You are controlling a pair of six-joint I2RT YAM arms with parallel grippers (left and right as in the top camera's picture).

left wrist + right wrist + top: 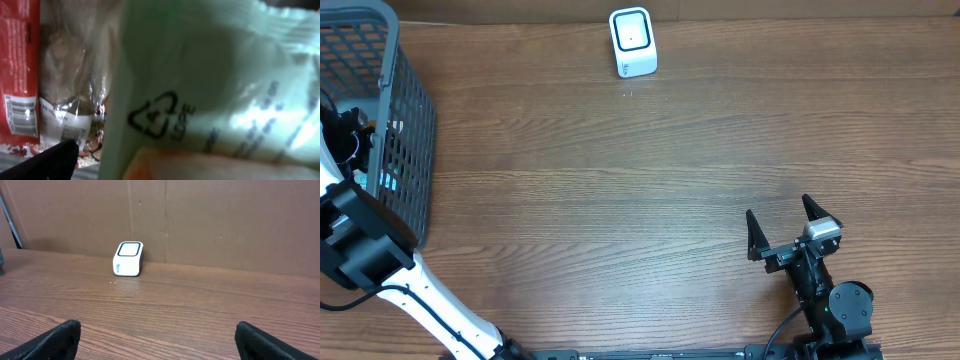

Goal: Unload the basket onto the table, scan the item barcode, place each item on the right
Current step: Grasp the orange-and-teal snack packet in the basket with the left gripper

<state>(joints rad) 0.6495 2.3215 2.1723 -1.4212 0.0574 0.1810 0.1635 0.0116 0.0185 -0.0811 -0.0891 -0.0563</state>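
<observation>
I will close my left gripper's wide fingers on the pale green plastic package (pixel 210 85), since it is already close by. The gripper is almost in place inside the grey basket.
The white barcode scanner (pixel 632 42) stands at the table's far edge, also in the right wrist view (pixel 128 258). My left arm (pixel 360 235) reaches into the grey basket (pixel 412 110) at the far left. In the left wrist view a pale green plastic package (pixel 210 85) with a recycling mark fills the frame, close against my left gripper (pixel 160 167). Only one of its fingers (pixel 55 159) shows, and the jaws stand wide. Beside it lie a red packet (pixel 17 60) with a barcode and a clear bag (pixel 70 75) of brown contents. My right gripper (pixel 777 205) rests open near the front right, holding nothing.
A brown cardboard wall (pixel 210 220) rises behind the scanner. Bare wooden tabletop (pixel 620 200) stretches between the basket, the scanner and the right arm (pixel 830 300).
</observation>
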